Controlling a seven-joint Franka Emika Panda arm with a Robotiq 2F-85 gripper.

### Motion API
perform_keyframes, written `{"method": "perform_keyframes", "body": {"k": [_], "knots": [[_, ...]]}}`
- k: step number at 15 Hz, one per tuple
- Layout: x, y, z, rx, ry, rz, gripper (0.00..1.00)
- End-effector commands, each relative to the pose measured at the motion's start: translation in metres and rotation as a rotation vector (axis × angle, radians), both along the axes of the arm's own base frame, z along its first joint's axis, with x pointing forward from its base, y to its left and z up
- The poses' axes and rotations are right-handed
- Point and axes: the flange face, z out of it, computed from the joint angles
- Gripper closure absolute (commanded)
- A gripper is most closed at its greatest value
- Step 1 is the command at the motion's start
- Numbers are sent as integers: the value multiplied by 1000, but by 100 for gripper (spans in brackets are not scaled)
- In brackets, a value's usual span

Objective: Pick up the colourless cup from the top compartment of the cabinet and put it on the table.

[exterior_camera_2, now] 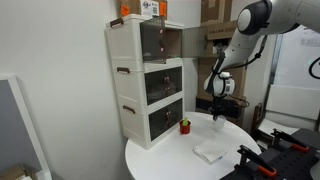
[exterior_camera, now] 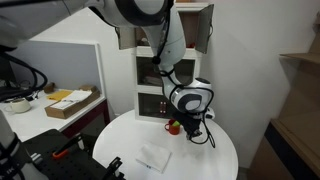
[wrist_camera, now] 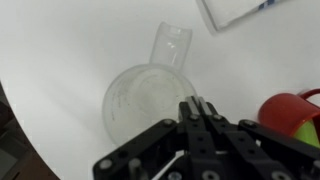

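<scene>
The gripper lowers the colourless cup straight down to the table near the red mug next, and then the gripper releases it.
The colourless cup point(wrist_camera: 146, 97) fills the middle of the wrist view, seen from its rim against the round white table point(wrist_camera: 60, 50). My gripper point(wrist_camera: 197, 105) is shut, its fingertips pinching the cup's rim on the right side. In both exterior views the gripper point(exterior_camera: 192, 124) point(exterior_camera_2: 217, 111) hangs low over the table point(exterior_camera: 205, 158) point(exterior_camera_2: 165, 162), in front of the white cabinet point(exterior_camera: 148, 85) point(exterior_camera_2: 128, 90) in the first and to the right of it in the second. The top compartment point(exterior_camera_2: 160, 42) stands with its dark doors swung open. I cannot tell whether the cup touches the table.
A red mug with a green object in it point(exterior_camera: 172, 127) point(exterior_camera_2: 184, 125) stands close beside the gripper. A flat white cloth point(exterior_camera: 155, 157) point(exterior_camera_2: 209, 151) point(wrist_camera: 235, 10) lies on the table. A desk with a cardboard box point(exterior_camera: 70, 103) stands to the side.
</scene>
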Motion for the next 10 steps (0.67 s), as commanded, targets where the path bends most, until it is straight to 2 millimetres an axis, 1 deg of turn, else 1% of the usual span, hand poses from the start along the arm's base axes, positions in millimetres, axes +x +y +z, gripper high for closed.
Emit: {"method": "perform_keyframes", "body": {"k": [1,4,7,9,10], "knots": [[16,10,-25,-44,43,45,98],[16,18,-47,-40,90,64,98],[10,15,-67,-57,145,84,98],[8,9,-74,-72,167,95,98],[11,6,-72,-80,171,94,74]]}}
